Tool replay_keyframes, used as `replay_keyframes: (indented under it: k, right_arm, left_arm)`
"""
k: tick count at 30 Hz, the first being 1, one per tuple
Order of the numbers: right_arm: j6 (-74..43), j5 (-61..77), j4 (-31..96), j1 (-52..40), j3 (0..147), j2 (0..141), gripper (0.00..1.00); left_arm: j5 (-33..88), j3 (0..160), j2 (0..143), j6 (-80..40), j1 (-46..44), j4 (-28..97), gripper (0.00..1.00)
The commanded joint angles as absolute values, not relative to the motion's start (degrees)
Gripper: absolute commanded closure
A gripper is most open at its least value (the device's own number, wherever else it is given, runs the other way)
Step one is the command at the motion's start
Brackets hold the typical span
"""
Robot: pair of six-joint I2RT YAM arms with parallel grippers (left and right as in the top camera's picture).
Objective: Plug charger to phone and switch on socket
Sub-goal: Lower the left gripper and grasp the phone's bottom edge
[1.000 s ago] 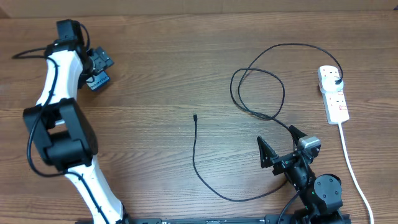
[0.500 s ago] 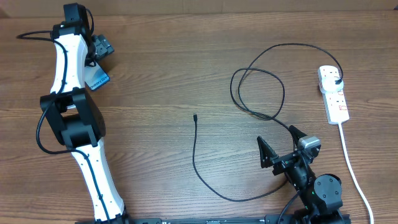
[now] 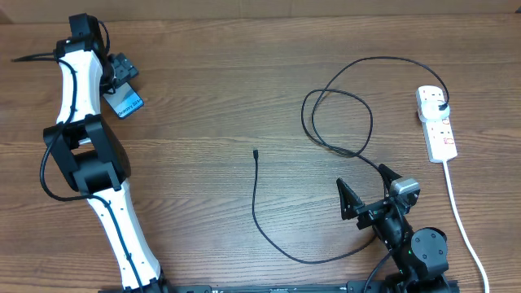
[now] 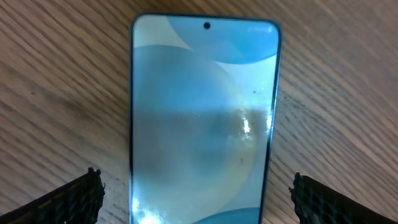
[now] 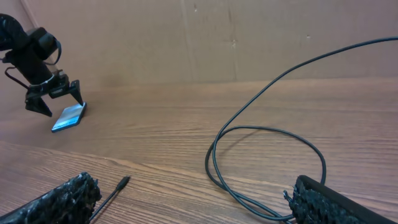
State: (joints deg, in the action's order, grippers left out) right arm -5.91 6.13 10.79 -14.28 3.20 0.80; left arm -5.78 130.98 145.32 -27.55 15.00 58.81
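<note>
My left gripper moves down next onto the long edges of the phone [image 3: 128, 105] [image 4: 200, 186] and closes across them, since its open fingers already stand astride the phone lying flat below.
The phone [image 3: 128, 105] lies flat at the far left of the table, blue screen up; it fills the left wrist view [image 4: 202, 118] and shows small in the right wrist view [image 5: 68, 116]. My left gripper [image 3: 119, 77] is open just above it, fingers astride it without touching [image 4: 198, 194]. The charger cable [image 3: 342, 122] loops across the middle right; its connector tip [image 3: 256, 152] lies free on the wood and shows in the right wrist view [image 5: 123, 181]. Its black plug [image 3: 440, 106] sits in the white socket strip [image 3: 438, 130]. My right gripper [image 3: 368, 190] is open and empty [image 5: 193, 199].
The strip's thick white cord [image 3: 461, 220] runs down the right edge toward the front. A cardboard wall [image 5: 249, 37] stands behind the table. The cable's long loop [image 5: 267, 155] lies between the right gripper's fingers and the far side.
The left arm has swung about at the far left and its gripper now sits a little farther back over the phone. The right arm and cable have not moved.
</note>
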Motion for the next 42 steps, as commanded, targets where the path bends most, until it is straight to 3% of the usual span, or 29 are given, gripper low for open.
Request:
replay_keyframes:
  k: [1, 22, 26, 30, 37, 42]
  right_arm:
    - [-5.5, 6.1, 10.6, -14.1, 3.2, 0.2, 0.00]
    - [-5.5, 6.1, 10.6, -14.1, 3.2, 0.2, 0.00]
    - [-5.5, 6.1, 10.6, -14.1, 3.2, 0.2, 0.00]
    - [-5.5, 6.1, 10.6, -14.1, 3.2, 0.2, 0.00]
    - [-5.5, 6.1, 10.6, -14.1, 3.2, 0.2, 0.00]
    - [-5.5, 6.1, 10.6, -14.1, 3.2, 0.2, 0.00]
  left_arm:
    - [-5.1, 132.5, 147.4, -27.6, 14.7, 59.0, 0.00]
    - [-6.3, 132.5, 150.5, -32.0, 14.8, 59.8, 0.00]
    - [-6.9, 132.5, 150.5, -32.2, 14.9, 60.9, 0.09]
    - [-7.0, 132.5, 150.5, -32.9, 15.5, 62.8, 0.26]
    - [-7.0, 132.5, 150.5, -32.8, 15.6, 64.9, 0.22]
    - [-7.0, 132.5, 150.5, -32.8, 15.6, 65.6, 0.28]
